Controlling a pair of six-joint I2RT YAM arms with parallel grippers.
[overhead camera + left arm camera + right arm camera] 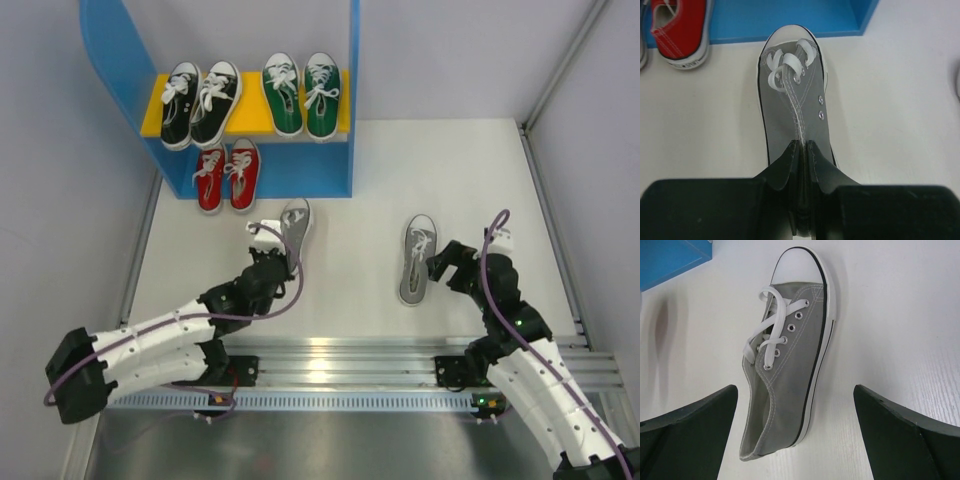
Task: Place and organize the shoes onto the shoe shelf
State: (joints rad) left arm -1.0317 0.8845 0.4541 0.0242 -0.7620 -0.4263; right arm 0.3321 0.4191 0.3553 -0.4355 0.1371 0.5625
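Observation:
I next need to carry the grey shoe outward with my left gripper onto the shoe shelf's bare blue lower level, beside the red pair, and let go.
The shoe shelf (352,90) is blue with a yellow upper board; a black pair (200,103) and a green pair (301,95) sit on that board. A red pair (227,177) stands on the left of the lower level, and one red shoe (680,27) shows in the left wrist view. My left gripper (283,256) (802,146) is shut on the heel end of a grey shoe (295,226) (795,100), whose toe points at the shelf. A second grey shoe (416,258) (790,355) lies tilted on the table. My right gripper (437,268) (794,388) stands open to the right of that shoe without touching it.
The blue lower floor of the shelf (305,178) lies to the right of the red pair. A metal rail (350,365) runs along the near edge between the arm bases. Frame bars border the white table (470,190) on its left and right.

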